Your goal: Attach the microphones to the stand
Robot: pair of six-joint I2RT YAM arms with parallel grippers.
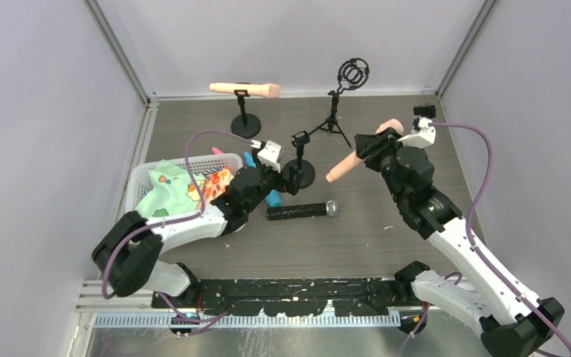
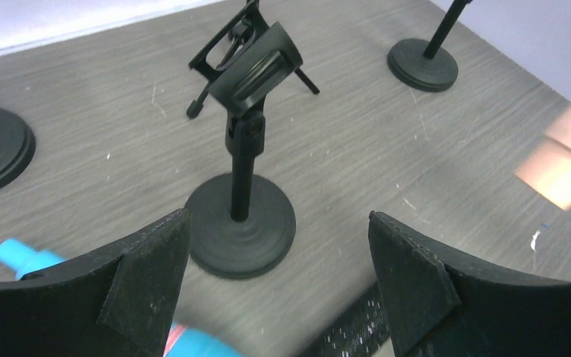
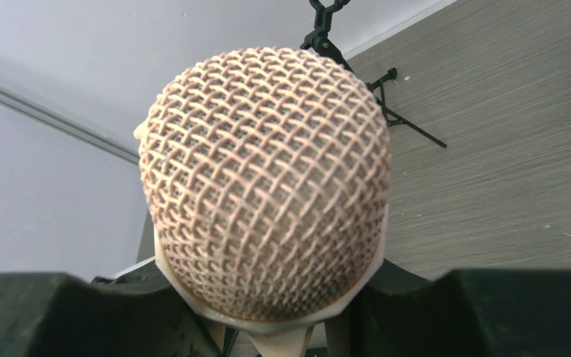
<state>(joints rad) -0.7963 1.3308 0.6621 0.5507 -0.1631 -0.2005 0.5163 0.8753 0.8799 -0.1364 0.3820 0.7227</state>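
Observation:
The short stand's neck (image 2: 246,140) lies outward, so my left gripper next needs to slide its open fingers outward around it, below the empty clip (image 2: 259,63) to keep that free.
My right gripper (image 1: 374,146) is shut on a peach microphone (image 1: 348,165) and holds it tilted in the air, head up and to the right. In the right wrist view its mesh head (image 3: 268,178) fills the frame above the gripper (image 3: 268,316). My left gripper (image 2: 279,219) is open and holds nothing, just in front of a short black stand (image 2: 242,175) with an empty clip (image 2: 259,63). A blue microphone (image 2: 197,343) and a black microphone (image 1: 303,210) lie on the table by it. Another peach microphone (image 1: 245,90) rests across a rear stand (image 1: 246,125).
A tripod stand with a ring mount (image 1: 352,74) is at the back centre. On the left stands a white basket (image 1: 146,175) with cloth in it, under my left arm. Grey walls close in the back and both sides.

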